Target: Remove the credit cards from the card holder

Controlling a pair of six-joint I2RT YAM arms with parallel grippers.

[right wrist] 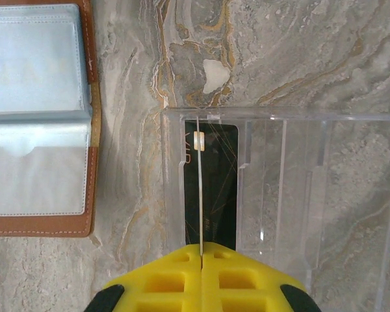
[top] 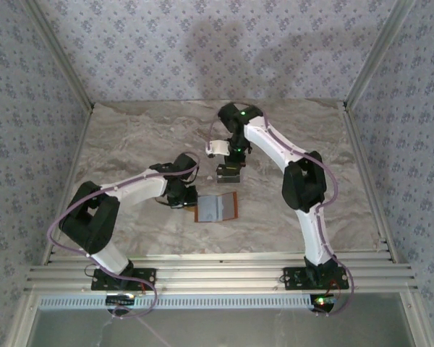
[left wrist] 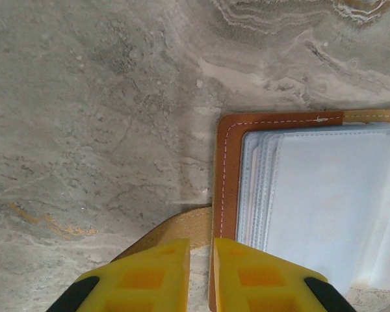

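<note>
The card in my right gripper is already lined up lengthwise, and the tray slot holding the dark card [top: 229, 172] [right wrist: 214, 182] lies below. My right gripper needs to lower the held card into that slot next and let it go.
The card holder [top: 217, 208] lies open on the marble table, grey-blue sleeves up, brown rim [left wrist: 229, 175] around them. My left gripper [left wrist: 201, 244] stands at its left edge, jaws nearly together, just above the brown rim and a tan flap [left wrist: 182, 224]. My right gripper [right wrist: 200, 246] is shut on a credit card [right wrist: 199, 188] with a whitish edge, seen edge-on and held upright over a clear tray. A dark credit card [right wrist: 216, 175] lies flat in that tray. From above, a white part of the right gripper [top: 233, 153] itself sticks out on its left.
The clear acrylic tray [right wrist: 312, 195] with several divider slots sits just behind the holder [right wrist: 39, 117], close to its right edge. Metal frame posts and patterned walls bound the table [top: 130, 137] on three sides.
</note>
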